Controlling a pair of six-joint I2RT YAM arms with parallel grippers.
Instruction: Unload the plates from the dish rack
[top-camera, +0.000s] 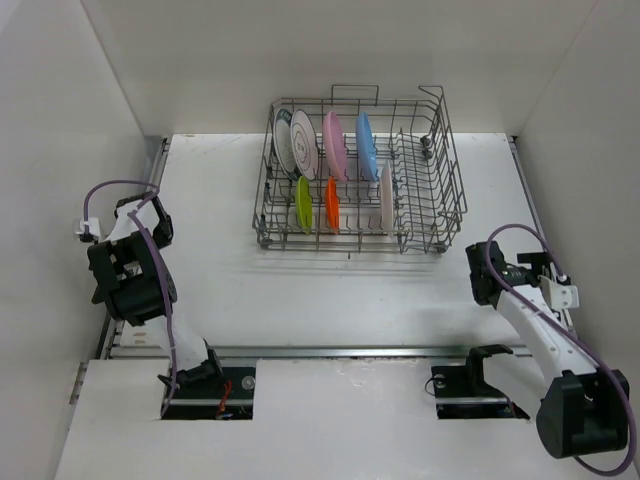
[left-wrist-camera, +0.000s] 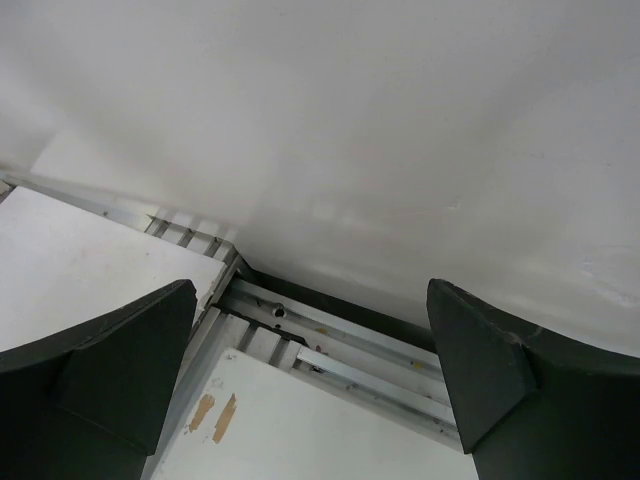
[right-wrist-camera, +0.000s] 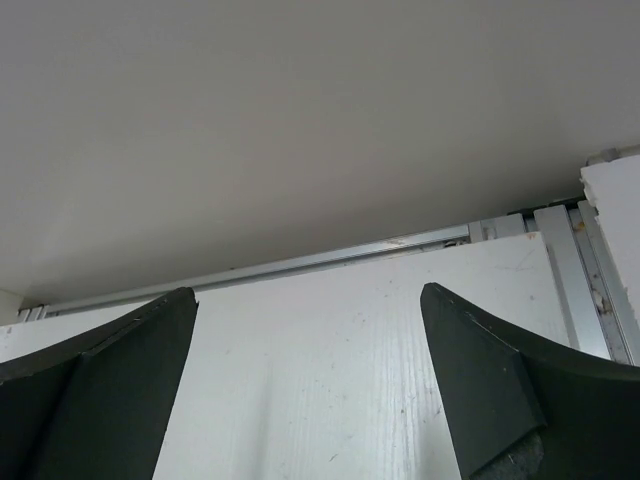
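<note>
I'll raise my right gripper outward over the rack, turn it down and lower it onto the nearest front-row white plate's top rim.
The grey wire dish rack stands at the back middle of the table. Its back row holds upright a dark-green-rimmed plate, a white patterned plate, a pink plate and a blue plate. In the front row stand a lime green plate, an orange plate and a white plate. My left gripper is open and empty at the far left, well away from the rack. My right gripper is open and empty at the far right, by the right wall.
White walls close in the table on the left, back and right. An aluminium rail runs along the table's edge under the left gripper. Another rail lies at the foot of the wall ahead of the right gripper.
</note>
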